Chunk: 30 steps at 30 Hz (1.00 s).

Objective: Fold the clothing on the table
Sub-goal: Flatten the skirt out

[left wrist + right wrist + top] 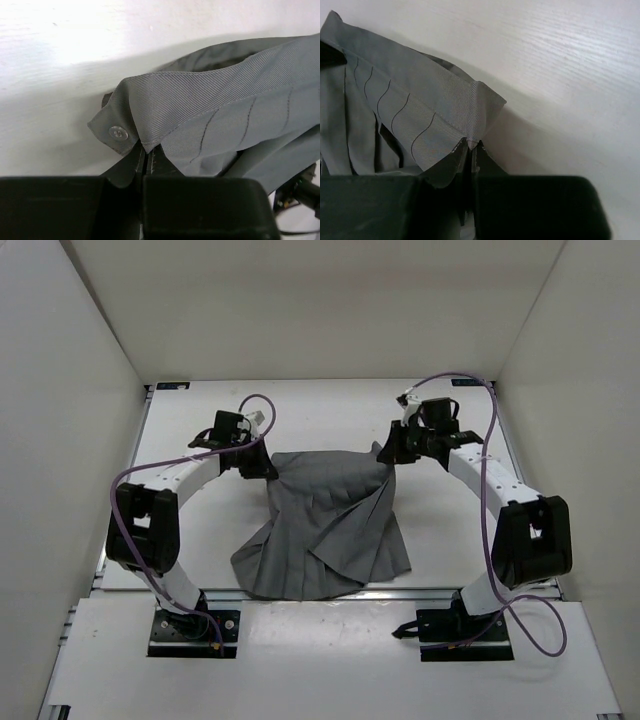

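The left gripper will next lift, swing back, then go down to let go over the clothing's side edge (pixel 273 502) that lies below and back of it, because the clothing is crumpled.
The grey pleated clothing (pixel 325 525) lies crumpled in the middle of the white table (pixel 330 415), its lower hem near the front rail. My left gripper (pixel 262 469) is shut on the garment's far left corner. In the left wrist view the waistband (pixel 200 100) with a silver snap button (pixel 118 133) is pinched at my left gripper (pixel 146 152). My right gripper (pixel 389 454) is shut on the far right corner. In the right wrist view the clothing's folded edge (pixel 450 107) is clamped at my right gripper (pixel 474 146). Both corners are raised slightly off the table.
White walls enclose the table on the left, right and back. Purple cables (pixel 490 440) loop off both arms. The silver front rail (pixel 330 592) runs just below the garment's hem. Bare tabletop lies behind the clothing.
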Available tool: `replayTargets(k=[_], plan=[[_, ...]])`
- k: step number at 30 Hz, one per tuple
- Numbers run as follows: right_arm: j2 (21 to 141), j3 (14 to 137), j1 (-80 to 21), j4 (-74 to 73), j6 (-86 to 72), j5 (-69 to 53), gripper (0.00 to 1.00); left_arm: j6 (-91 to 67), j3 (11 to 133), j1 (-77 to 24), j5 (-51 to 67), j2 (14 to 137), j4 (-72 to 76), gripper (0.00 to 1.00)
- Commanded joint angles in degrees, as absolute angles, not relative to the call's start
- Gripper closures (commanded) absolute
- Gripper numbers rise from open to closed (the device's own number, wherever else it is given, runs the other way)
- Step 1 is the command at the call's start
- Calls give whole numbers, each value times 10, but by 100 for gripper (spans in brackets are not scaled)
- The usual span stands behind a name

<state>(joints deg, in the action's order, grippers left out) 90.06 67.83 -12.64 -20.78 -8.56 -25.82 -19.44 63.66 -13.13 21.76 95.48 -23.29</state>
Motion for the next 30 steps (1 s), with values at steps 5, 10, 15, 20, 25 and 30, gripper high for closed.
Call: replayTargets(k=[5, 10, 15, 20, 25, 30], plan=[[950, 743, -61, -174, -56, -241, 100, -176, 756, -101, 193, 1042, -262, 100], [1040, 1032, -49, -242, -13, -230, 100, -186, 1048, -105, 186, 1149, -330, 100], [993, 1194, -51, -214, -5, -221, 100, -107, 1280, -179, 46, 1102, -342, 100], [801, 889, -77, -56, 22, -167, 100, -53, 1044, -211, -20, 893, -194, 100], [642, 547, -11, 6, -41, -228, 99, -40, 753, -186, 7, 765, -149, 100], [537, 411, -27, -92, -28, -213, 99, -30, 521, -230, 7, 598, -181, 100]])
